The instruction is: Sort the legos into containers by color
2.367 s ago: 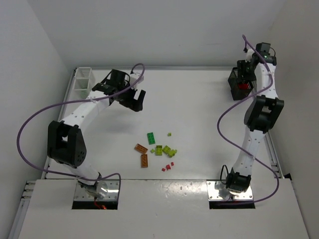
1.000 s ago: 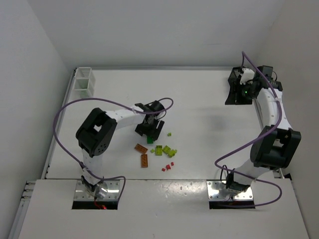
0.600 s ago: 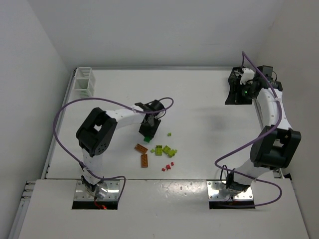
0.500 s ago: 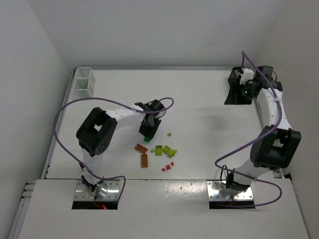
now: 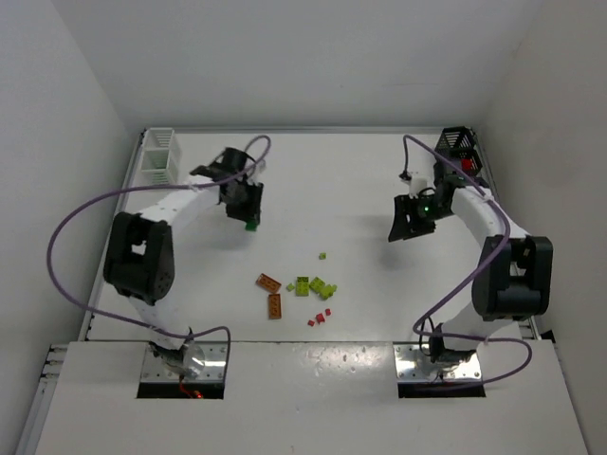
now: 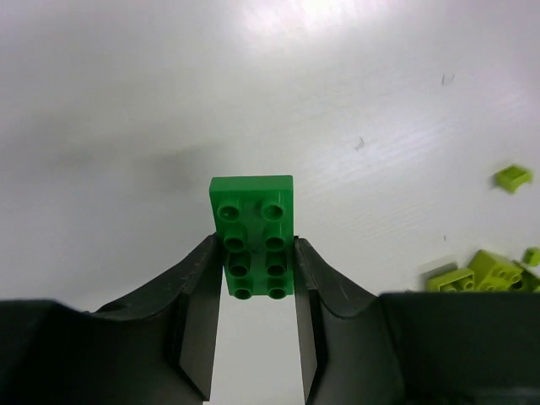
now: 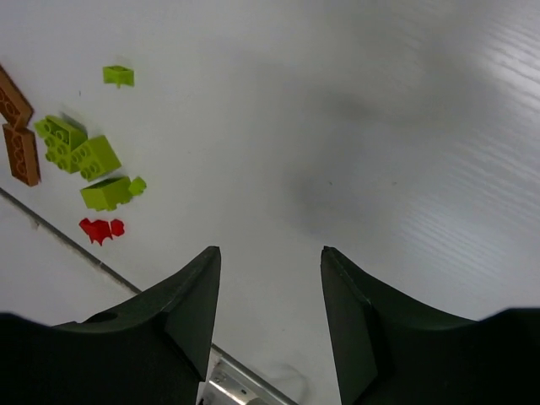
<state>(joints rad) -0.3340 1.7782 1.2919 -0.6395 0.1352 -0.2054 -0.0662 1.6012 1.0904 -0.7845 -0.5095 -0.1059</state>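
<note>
The dark green lego (image 6: 253, 232) goes up with my left gripper, away from my base to the white container (image 5: 158, 156) next, then down over the container's near section.
My left gripper (image 5: 248, 214) is shut on a dark green lego (image 6: 253, 232), gripped by its long sides and held above the table; the same brick shows under the jaws (image 5: 251, 225). The white container (image 5: 158, 156) stands at the back left, apart from it. My right gripper (image 5: 404, 229) hangs open and empty, left of the black container (image 5: 458, 150) at the back right. Lego pile at table centre: orange bricks (image 5: 270, 292), lime bricks (image 5: 313, 285), a lone lime piece (image 5: 322, 256), tiny red pieces (image 5: 318, 319).
The right wrist view has the pile at its left: lime bricks (image 7: 80, 156), orange bricks (image 7: 18, 143), red bits (image 7: 101, 228). Lime bricks (image 6: 472, 272) lie at the right of the left wrist view. Purple cables loop over both arms.
The left gripper closed on the dark green brick and carried it back-left, away from the pile. The right arm swung from the black container out over the table's right side.
</note>
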